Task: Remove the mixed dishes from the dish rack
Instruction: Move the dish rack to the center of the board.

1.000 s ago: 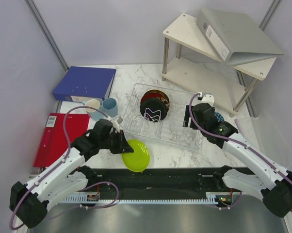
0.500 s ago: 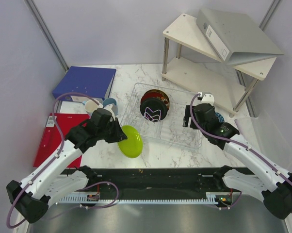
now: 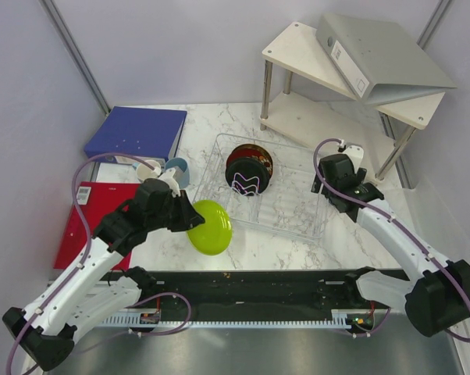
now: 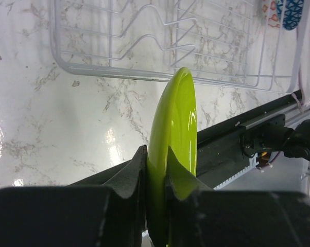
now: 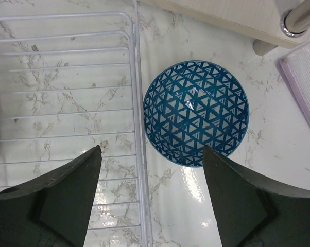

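Bare tabletop by the dish rack is below my left gripper toward the right in the top view. My left gripper will go down that way next and let go of the lime-green plate.
My left gripper is shut on the rim of the lime-green plate and holds it on edge above the table, just in front of the clear dish rack's left end. In the left wrist view both fingers pinch the plate at my left gripper. A black plate and a dark patterned dish stand in the rack. A light blue cup and a cream mug stand left of the rack. My right gripper is open over the rack's right edge, beside the blue patterned bowl on the table.
A blue binder lies at the back left and a red folder at the left. The white two-tier shelf with a grey binder stands at the back right. A black rail runs along the near edge.
My left arm has carried the lime-green plate up and back from the near edge toward the rack's left side. My right gripper has moved back and to the right, over the blue bowl.
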Robot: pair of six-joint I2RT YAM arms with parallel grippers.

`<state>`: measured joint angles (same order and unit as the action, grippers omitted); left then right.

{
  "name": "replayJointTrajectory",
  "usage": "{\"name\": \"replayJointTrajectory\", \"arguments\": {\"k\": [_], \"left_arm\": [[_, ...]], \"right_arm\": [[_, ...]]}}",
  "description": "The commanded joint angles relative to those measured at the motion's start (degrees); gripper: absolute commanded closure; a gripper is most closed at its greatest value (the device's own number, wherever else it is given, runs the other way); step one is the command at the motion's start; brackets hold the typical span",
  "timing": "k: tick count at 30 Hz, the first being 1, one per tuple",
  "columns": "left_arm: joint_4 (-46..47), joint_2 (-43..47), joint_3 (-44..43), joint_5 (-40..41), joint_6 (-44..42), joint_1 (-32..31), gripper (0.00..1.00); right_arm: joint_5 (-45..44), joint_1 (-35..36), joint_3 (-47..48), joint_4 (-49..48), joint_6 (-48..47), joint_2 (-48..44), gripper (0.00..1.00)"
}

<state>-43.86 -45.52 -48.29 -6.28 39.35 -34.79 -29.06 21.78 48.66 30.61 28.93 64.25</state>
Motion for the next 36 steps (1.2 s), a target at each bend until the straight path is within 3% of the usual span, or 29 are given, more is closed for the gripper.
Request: {"name": "replayJointTrajectory", "arguments": {"k": [1,11,20,23,36], "left_arm": [[4.7,3.0,1.0,-4.3,-2.9,0.0,0.98],[7.4,6.8,5.3,-7.3,-1.7,0.0,0.98],[7.8,7.5,7.0,-7.7,-0.4,0.1,0.98],[7.9,7.5,7.2,-7.3,-0.2,0.0,0.98],[8.5,6.7,7.6,-7.1,0.0,0.0,0.98]], "right_arm": [[0.6,-0.4,0.9,-1.6,1.7,3.2,0.15],[5.2,-0.4,0.3,-6.9,3.2,10.2,0.37],[6.7,-0.4,0.9,-10.9,4.7,15.9,0.80],[7.0,-0.5,2.1,-12.1,5.3,18.3,1.00],[5.9,-1.4,9.7,-13.5,4.6,24.6,1.00]]}}
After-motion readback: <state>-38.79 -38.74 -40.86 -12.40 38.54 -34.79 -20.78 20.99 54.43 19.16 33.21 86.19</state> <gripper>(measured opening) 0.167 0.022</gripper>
